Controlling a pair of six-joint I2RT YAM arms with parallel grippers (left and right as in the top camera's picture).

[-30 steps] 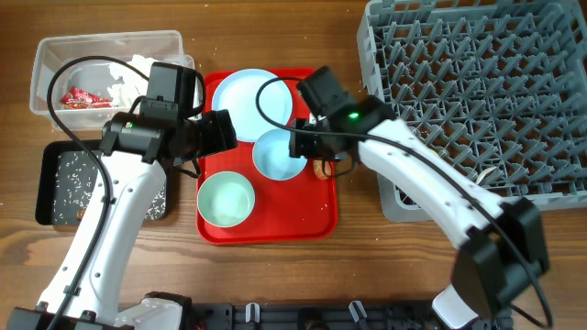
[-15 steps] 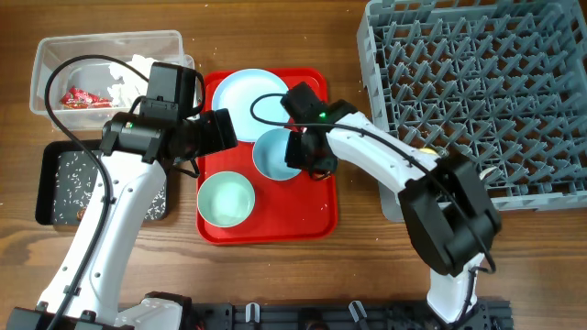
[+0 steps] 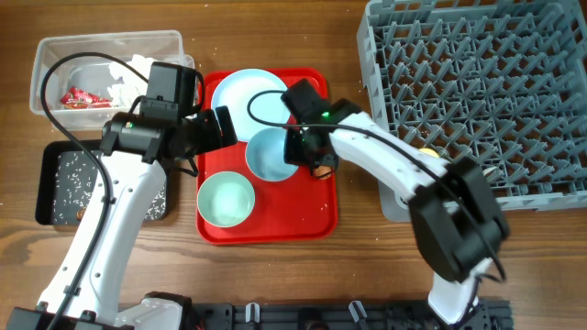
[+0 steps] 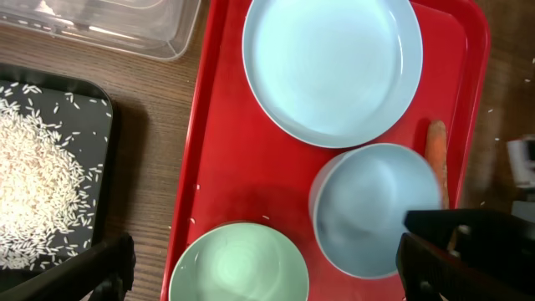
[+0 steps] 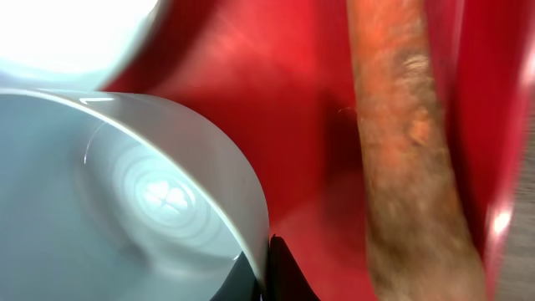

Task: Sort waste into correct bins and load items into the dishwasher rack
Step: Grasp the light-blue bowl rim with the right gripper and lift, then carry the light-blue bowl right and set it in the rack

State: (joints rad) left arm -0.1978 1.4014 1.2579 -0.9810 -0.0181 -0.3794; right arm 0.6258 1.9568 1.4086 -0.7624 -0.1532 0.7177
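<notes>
My right gripper should lift the bowl, swing outward over the dishwasher rack's tray-side wires [image 3: 414, 103] and tilt the bowl down between them, where slots stand empty.
My right gripper [image 3: 303, 158] is shut on the right rim of a pale blue bowl [image 3: 268, 156] that stands on the red tray [image 3: 316, 218]. In the right wrist view the fingertips [image 5: 280, 272] pinch the bowl's thin wall [image 5: 167, 184], one inside and one outside. An orange carrot [image 5: 401, 125] lies just right of that bowl. My left gripper [image 4: 266, 272] hangs open and empty above the tray, over a pale green bowl [image 4: 238, 267]. The round blue plate [image 4: 332, 67] sits at the tray's far end. The grey dishwasher rack [image 3: 477, 92] stands at the right.
A clear tub [image 3: 55, 55] at the back left holds white tissue [image 3: 124, 78] and a red wrapper [image 3: 81, 96]. A black tray [image 3: 50, 183] with rice grains [image 4: 33, 184] lies left of the red tray. A few loose grains dot the tray and table.
The right gripper has closed onto the blue bowl's rim, and the bowl has shifted slightly left. The left gripper's jaws have opened wider; its arm has stayed in place.
</notes>
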